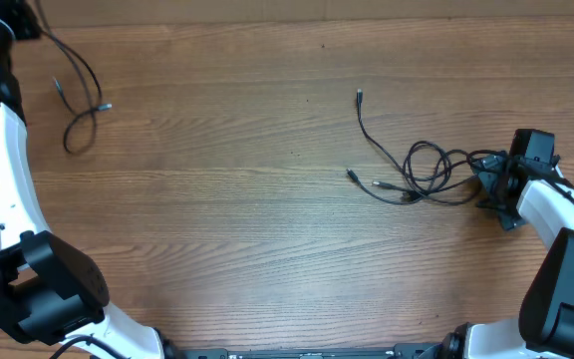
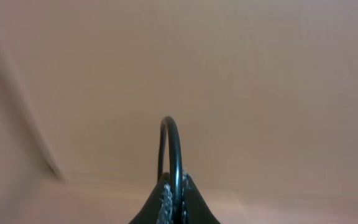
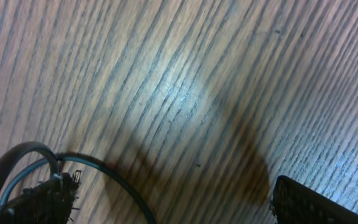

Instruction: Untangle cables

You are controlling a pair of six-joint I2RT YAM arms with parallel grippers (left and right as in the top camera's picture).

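Observation:
My left gripper goes down toward the tabletop beside the trailing plug tips next and lets go of the black cable loop (image 2: 178, 140). This cable already hangs clear of the tangle.
One thin black cable (image 1: 80, 125) lies as a loose loop at the far left, and its upper end runs up to my left gripper (image 1: 23, 20) in the top left corner. In the left wrist view the left gripper (image 2: 174, 190) is shut on a black cable loop (image 2: 178, 140) that stands up between the jaws. The other cables (image 1: 429, 170) are tangled in loose loops at the right, with plug tips trailing left. My right gripper (image 1: 491, 181) sits at the right edge of that tangle. In the right wrist view it (image 3: 169, 199) is open, low over the wood, with a cable strand (image 3: 126, 190) curving between the fingers.
The wooden table (image 1: 267, 239) fills the view. The left arm's white links (image 1: 8, 179) run along the left edge, with thicker black wires on them. The right arm (image 1: 566, 249) comes in from the lower right corner.

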